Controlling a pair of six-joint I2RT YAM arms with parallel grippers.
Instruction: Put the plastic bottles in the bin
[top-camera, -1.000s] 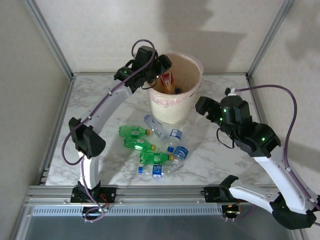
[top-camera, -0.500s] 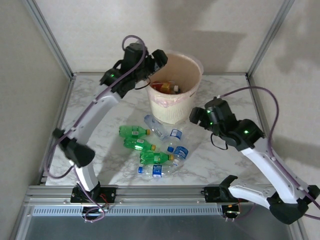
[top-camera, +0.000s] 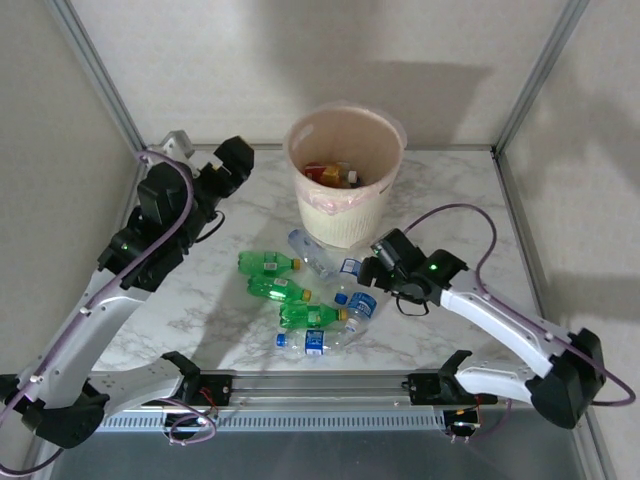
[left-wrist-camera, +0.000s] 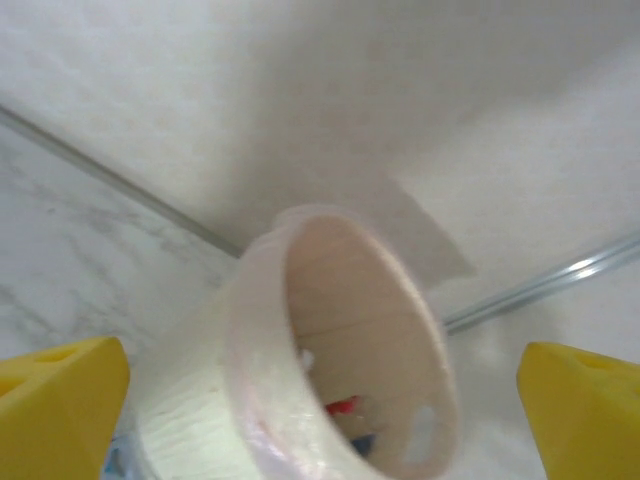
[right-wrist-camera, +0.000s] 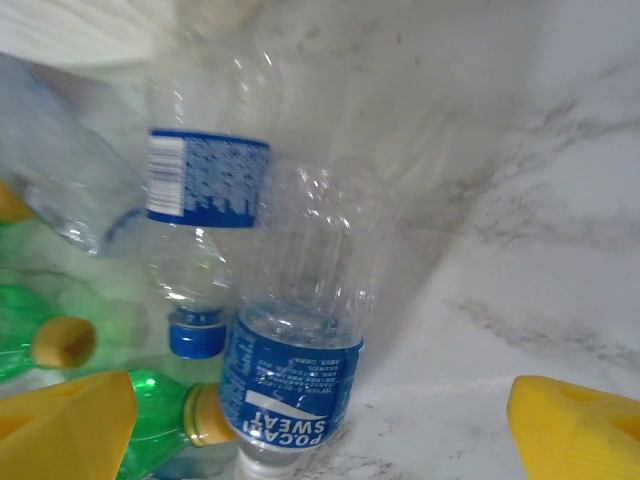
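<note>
Next, my right gripper lowers toward the green bottles and onto the clear bottle's blue label (top-camera: 362, 304) (right-wrist-camera: 290, 385), since the label lies below its open fingers, nearer the bottle pile.
The pale pink-beige bin (top-camera: 345, 215) stands at the back middle with red-orange labelled bottles (top-camera: 331, 175) inside. Several plastic bottles lie in front of it: green ones (top-camera: 266, 263) (top-camera: 311, 316) and clear ones with blue labels (top-camera: 357, 305) (top-camera: 316, 342). My left gripper (top-camera: 232, 172) hangs open to the left of the bin, facing its mouth (left-wrist-camera: 350, 330), with nothing between its yellow fingertips (left-wrist-camera: 60, 405). My right gripper (top-camera: 372, 268) is low over the pile and open. A clear blue-labelled bottle (right-wrist-camera: 295, 385) lies below its fingertips (right-wrist-camera: 575, 425), ungripped, beside a green bottle (right-wrist-camera: 150, 425).
Metal frame posts and pale walls close in the marble table (top-camera: 450, 210) at the back and both sides. A rail runs along the near edge (top-camera: 320, 382). Bare marble lies to the right of the bin and the pile.
My left gripper let a red-orange bottle fall into the bin, opened wide and swung back to the left. The right arm came down and leftward onto the bottle pile.
</note>
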